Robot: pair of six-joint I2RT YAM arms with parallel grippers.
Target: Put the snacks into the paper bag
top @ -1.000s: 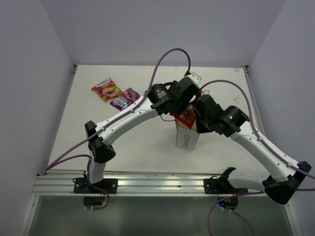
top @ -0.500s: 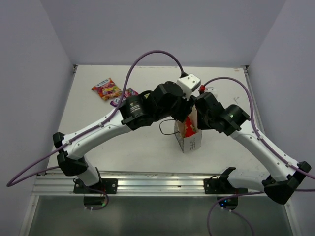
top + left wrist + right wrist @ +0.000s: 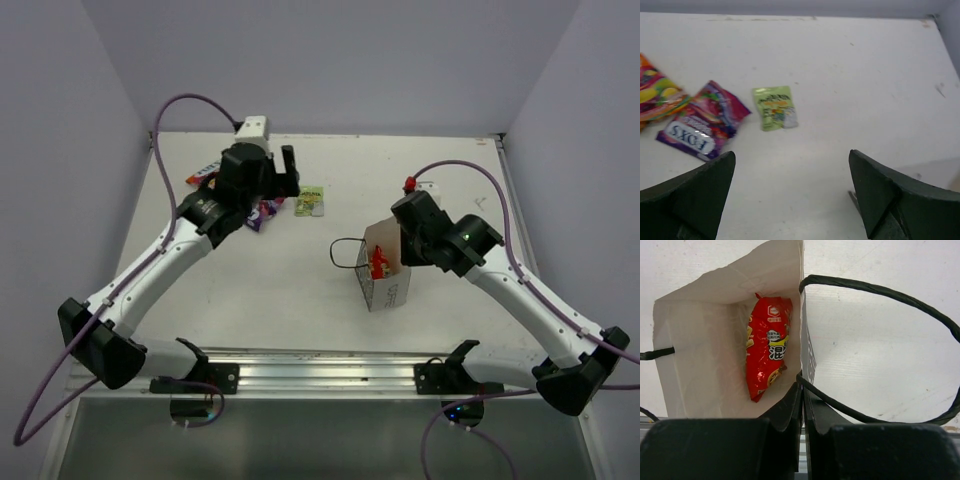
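The left gripper tips down and descends left in the wrist view onto the purple packet's middle [image 3: 260, 213] [image 3: 709, 131] next, as that packet is well below on the tabletop.
The white paper bag [image 3: 385, 285] stands open right of centre, with the red-orange packet [image 3: 379, 263] inside; the right wrist view shows the packet [image 3: 766, 345] lying in the bag [image 3: 705, 345]. My right gripper [image 3: 803, 390] is shut on the bag's right wall at the rim. My left gripper [image 3: 792, 170] is open and empty above the table at the back left. The pale green packet [image 3: 775, 107] lies just ahead of it, the purple packet [image 3: 702, 121] to its left, and the multicolour packet [image 3: 655, 95] further left. The green packet also shows from above [image 3: 310, 201].
A black cord handle [image 3: 345, 253] loops out from the bag's left side; another [image 3: 890, 340] loops beside my right fingers. Grey walls close the table at the back and both sides. The metal rail [image 3: 320, 372] runs along the near edge.
My left arm has swung from over the bag to the back left and left the red-orange packet in the bag. The green packet has come into view. My right gripper stays on the bag.
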